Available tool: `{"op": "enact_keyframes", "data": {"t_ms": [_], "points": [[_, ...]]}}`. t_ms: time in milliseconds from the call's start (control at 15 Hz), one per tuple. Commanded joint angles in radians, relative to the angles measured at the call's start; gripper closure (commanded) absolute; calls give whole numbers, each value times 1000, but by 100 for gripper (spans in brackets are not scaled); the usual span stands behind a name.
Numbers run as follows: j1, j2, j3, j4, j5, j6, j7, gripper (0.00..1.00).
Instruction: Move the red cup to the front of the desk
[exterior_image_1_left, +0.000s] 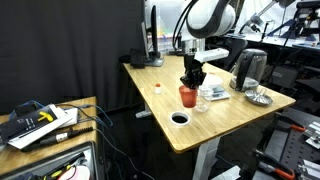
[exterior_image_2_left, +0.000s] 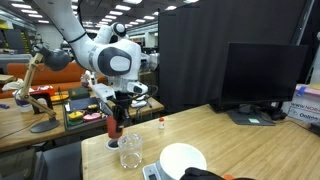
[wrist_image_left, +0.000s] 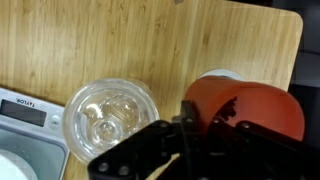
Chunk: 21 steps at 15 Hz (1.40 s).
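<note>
My gripper will next move toward the desk's edge, lower the cup (exterior_image_1_left: 187, 97) onto the bare wood below, clear of the glass and beside the cable hole, and let go.
The red cup (exterior_image_1_left: 187, 97) is held near the end of the light wooden desk (exterior_image_1_left: 225, 118), close to the round white-rimmed cable hole (exterior_image_1_left: 180, 118). My gripper (exterior_image_1_left: 190, 80) comes down onto it from above and is shut on its rim. In the wrist view the red cup (wrist_image_left: 258, 105) fills the lower right, with my dark fingers (wrist_image_left: 200, 128) clamped over its near wall. In an exterior view the red cup (exterior_image_2_left: 113, 128) hangs under my gripper (exterior_image_2_left: 117, 113) near the desk's edge (exterior_image_2_left: 240, 140). I cannot tell if its base touches the wood.
A clear glass (wrist_image_left: 110, 118) stands right beside the cup, also seen in both exterior views (exterior_image_1_left: 203, 101) (exterior_image_2_left: 130, 152). A scale (wrist_image_left: 25, 108), a white bowl (exterior_image_2_left: 183, 158), a kettle (exterior_image_1_left: 250, 68), a tiny orange item (exterior_image_1_left: 157, 86) and a monitor (exterior_image_2_left: 265, 75) share the desk. A cluttered tool table (exterior_image_1_left: 45, 120) stands nearby.
</note>
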Motion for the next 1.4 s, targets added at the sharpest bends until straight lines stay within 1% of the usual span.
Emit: {"op": "enact_keyframes", "data": {"t_ms": [0,267,533,1000,1200,1333], "points": [[-4,-68,17,-73,39,85,-17,99],[-3,-116,39,-135,111,149,-15,99],[5,-117,24,-186,70,208,42,99],[2,-128,24,-290,85,259,50,99],[5,-104,19,-323,71,299,58,99],[3,-71,21,-325,81,322,54,99]]}}
